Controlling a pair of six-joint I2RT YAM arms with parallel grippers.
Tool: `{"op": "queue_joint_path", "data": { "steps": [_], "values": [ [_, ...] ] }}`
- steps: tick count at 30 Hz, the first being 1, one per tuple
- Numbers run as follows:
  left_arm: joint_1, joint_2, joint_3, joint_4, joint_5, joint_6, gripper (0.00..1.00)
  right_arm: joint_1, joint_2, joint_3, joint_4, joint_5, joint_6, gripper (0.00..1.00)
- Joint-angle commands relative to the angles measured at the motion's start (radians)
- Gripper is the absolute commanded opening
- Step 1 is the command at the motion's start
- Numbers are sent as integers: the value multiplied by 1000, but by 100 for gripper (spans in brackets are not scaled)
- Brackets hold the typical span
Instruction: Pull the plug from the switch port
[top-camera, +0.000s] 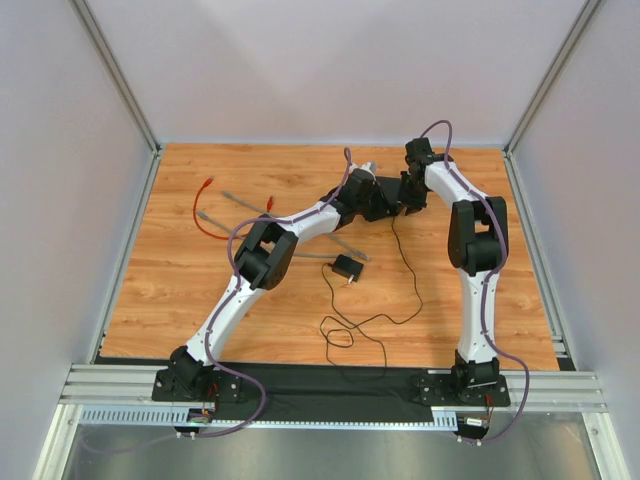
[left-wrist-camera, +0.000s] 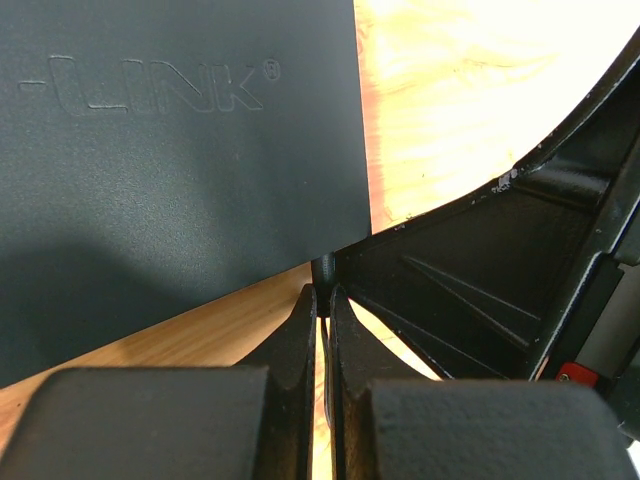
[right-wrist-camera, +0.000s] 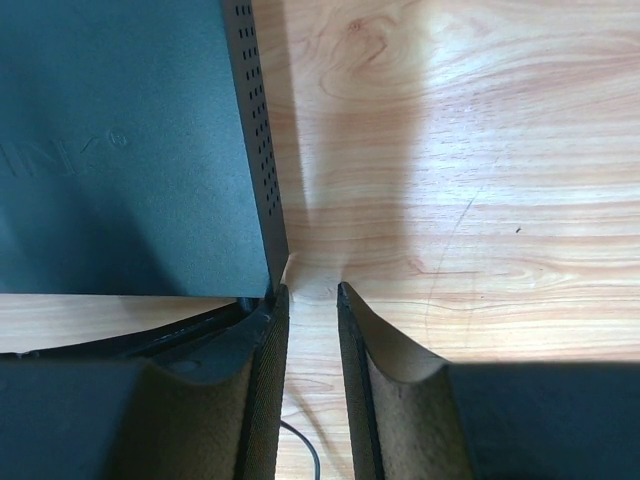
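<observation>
The plug still sits at the switch's near edge, so next my left gripper needs to pull back to the open tabletop near the adapter and release it there.
The flat black switch (top-camera: 386, 190) lies at the back middle of the table. Its lid shows in the left wrist view (left-wrist-camera: 180, 170) and its perforated side in the right wrist view (right-wrist-camera: 255, 150). My left gripper (left-wrist-camera: 322, 292) reaches the switch from the left (top-camera: 368, 196) and is shut on a thin black plug (left-wrist-camera: 325, 270) at the switch's near edge. The socket itself is hidden. My right gripper (right-wrist-camera: 312, 290) stands at the switch's right corner (top-camera: 408, 198), slightly open with nothing between its jaws. Its left finger (right-wrist-camera: 265, 340) touches the corner.
A small black square adapter (top-camera: 347, 267) lies in front of the switch, and its thin black cord (top-camera: 412, 270) loops over the table. A red cable (top-camera: 200, 215) and grey cables (top-camera: 250, 205) lie at the left. Walls enclose the table.
</observation>
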Motion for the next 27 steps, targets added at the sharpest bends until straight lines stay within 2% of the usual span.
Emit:
{"op": "queue_joint_path", "data": {
  "steps": [1,20,23,27],
  "values": [
    [-78,27,27,-92,130,21,0,-15,58,42,180,37,45,29],
    [-92,-59,-118,-39,173,17,0,-32,63,47,183,14,50,30],
    [-68,-50,-125,-33,170,11,0,-35,5,-40,186,17,50,30],
    [-43,-59,-167,0,182,-7,0,-42,-130,-173,281,14,51,32]
  ]
}}
